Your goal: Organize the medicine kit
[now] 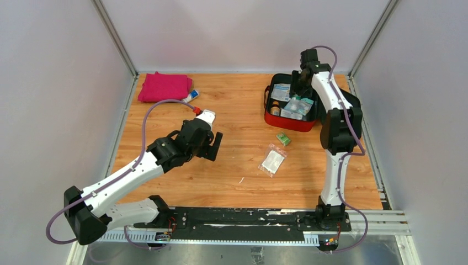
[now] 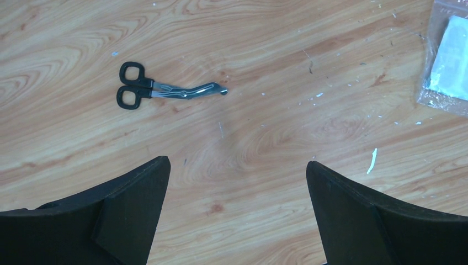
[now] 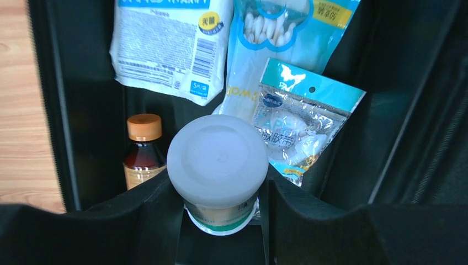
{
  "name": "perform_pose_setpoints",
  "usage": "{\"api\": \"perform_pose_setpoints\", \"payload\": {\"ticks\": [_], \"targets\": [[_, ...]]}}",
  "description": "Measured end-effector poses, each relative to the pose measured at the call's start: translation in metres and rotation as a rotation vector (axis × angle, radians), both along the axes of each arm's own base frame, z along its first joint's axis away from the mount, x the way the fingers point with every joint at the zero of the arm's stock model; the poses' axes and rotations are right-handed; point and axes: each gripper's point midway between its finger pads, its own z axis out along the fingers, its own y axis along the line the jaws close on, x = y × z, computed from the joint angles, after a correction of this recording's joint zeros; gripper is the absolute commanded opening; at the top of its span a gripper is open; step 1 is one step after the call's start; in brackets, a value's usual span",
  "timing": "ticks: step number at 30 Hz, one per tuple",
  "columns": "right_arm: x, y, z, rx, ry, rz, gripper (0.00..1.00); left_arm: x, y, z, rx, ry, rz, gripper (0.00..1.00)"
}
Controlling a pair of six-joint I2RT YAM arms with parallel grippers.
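The jar in my right gripper goes down into the kit and slightly back next, beside the brown bottle (image 1: 284,107).
The medicine kit (image 1: 289,123) lies open at the back right, red outside and black inside (image 3: 77,110). My right gripper (image 1: 302,83) hangs over it, shut on a jar with a white cap (image 3: 217,157) and a green-edged label; in the right wrist view the gripper (image 3: 218,181) clamps the jar from both sides. My left gripper (image 1: 214,146) hovers open over the table's middle left and holds nothing (image 2: 237,165). Black-handled scissors (image 2: 165,90) lie on the wood ahead of it.
Inside the kit lie a brown bottle with an orange cap (image 3: 143,149), a white packet (image 3: 171,44), a cotton swab bag (image 3: 276,33) and a teal packet (image 3: 301,124). On the table are a clear bag of gauze (image 1: 273,160), a small green item (image 1: 283,138), a pink cloth (image 1: 164,86) and a tube (image 1: 190,96).
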Motion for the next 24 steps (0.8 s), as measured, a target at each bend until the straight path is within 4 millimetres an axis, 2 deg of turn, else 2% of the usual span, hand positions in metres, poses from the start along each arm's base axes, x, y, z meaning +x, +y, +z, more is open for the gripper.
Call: {"api": "perform_pose_setpoints", "payload": {"ticks": [5,11,15,20,24], "targets": [[-0.014,0.007,-0.026,-0.024,0.099,0.041,0.41,0.002,0.004,-0.001,0.01,-0.002,0.012,1.0],[-0.024,0.019,-0.031,-0.035,0.132,0.076,0.58,0.003,0.005,-0.002,0.019,0.001,0.017,1.0],[-0.031,0.021,-0.037,-0.053,0.158,0.088,0.65,0.004,0.007,-0.002,0.022,-0.001,0.023,1.0],[-0.037,0.015,-0.036,-0.083,0.175,0.083,0.69,0.004,0.007,-0.002,0.023,-0.003,0.025,1.0],[-0.043,0.01,-0.027,-0.113,0.172,0.074,0.65,0.004,0.007,-0.002,0.024,-0.003,0.026,1.0]]}}
